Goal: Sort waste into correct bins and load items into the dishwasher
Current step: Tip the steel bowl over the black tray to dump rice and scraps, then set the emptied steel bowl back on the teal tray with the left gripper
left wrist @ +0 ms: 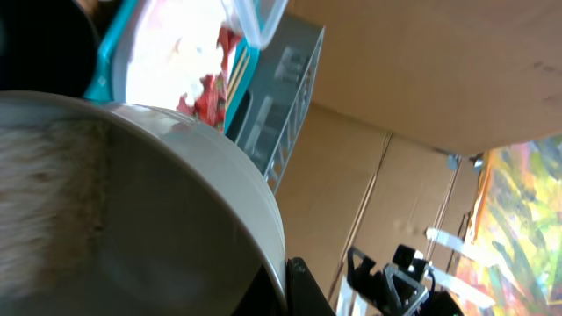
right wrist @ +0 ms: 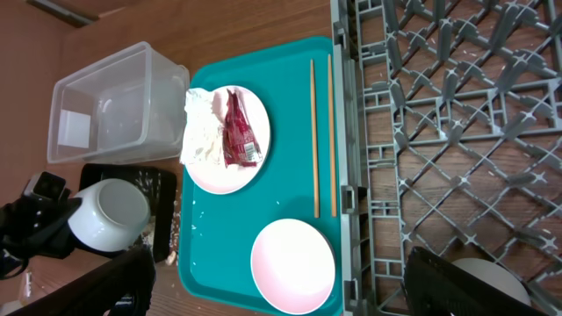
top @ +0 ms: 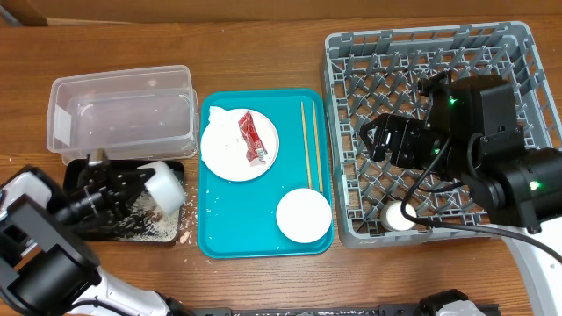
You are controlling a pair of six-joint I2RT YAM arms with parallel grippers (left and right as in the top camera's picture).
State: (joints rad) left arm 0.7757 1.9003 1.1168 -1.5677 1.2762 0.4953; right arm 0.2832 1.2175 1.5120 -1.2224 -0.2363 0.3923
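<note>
My left gripper swings right in the overhead view to the teal tray's bare near corner (top: 232, 221) next, turns the bowl upright, then lowers and releases it.
My left gripper (top: 139, 183) is shut on the rim of the pale grey bowl (top: 164, 186), which is tilted on its side over the black tray (top: 97, 230); loose rice (top: 158, 230) lies in the tray. The bowl fills the lower left of the left wrist view (left wrist: 132, 219). On the white plate (top: 230, 158) lie the red sauce packet (top: 254, 139) and the crumpled napkin (top: 225, 129). Two chopsticks (top: 309, 145) and the pinkish-white bowl (top: 304, 214) lie on the teal tray. My right gripper (top: 371, 140) is open and empty above the grey dish rack (top: 518, 53), where the white cup (top: 399, 216) stands.
The clear tub (top: 123, 110) stands empty behind the black tray. The teal serving tray (top: 237, 237) lies between the bins and the rack. A few rice grains (top: 185, 235) lie on the table by the black tray. The right arm's cable hangs over the rack.
</note>
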